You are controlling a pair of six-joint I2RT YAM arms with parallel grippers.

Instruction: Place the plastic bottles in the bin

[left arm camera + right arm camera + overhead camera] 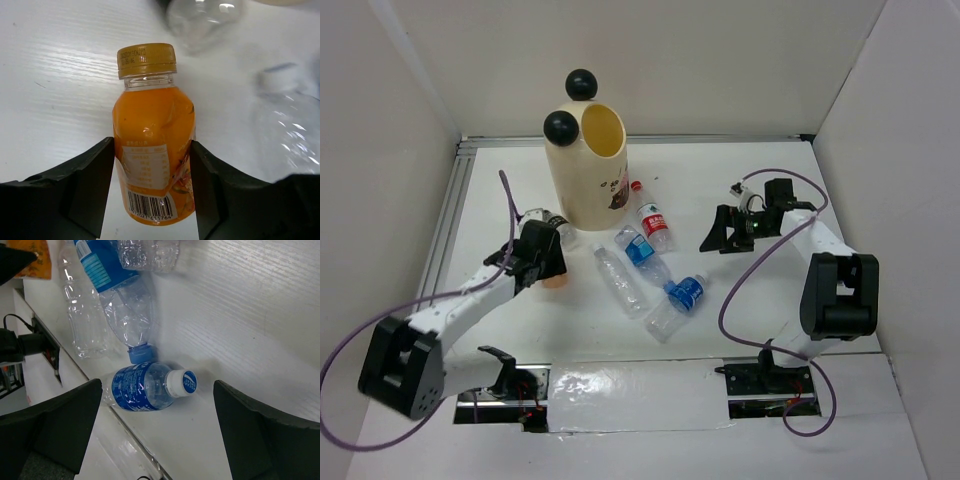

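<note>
The left gripper rises next and carries the orange bottle outward to release it into the bin's yellow opening (604,131), as that stands higher and outward of the gripper.
The cream bin (585,170) with two black balls on its rim stands at the back left. My left gripper (551,264) is shut on an orange bottle (152,150) with a gold cap that is held up off the table; both fingers (95,175) press its sides. A red-label bottle (653,225), a blue-label bottle (640,250), a clear bottle (620,282) and a blue-label bottle with a white cap (682,296) lie mid-table. My right gripper (718,238) is open and empty, above and right of them. In the right wrist view (158,387) the white-capped bottle (145,386) lies below it.
Another clear bottle (558,232) lies between the bin and my left gripper. White walls enclose the table on three sides. A metal rail (450,215) runs along the left edge. Purple cables loop around both arms.
</note>
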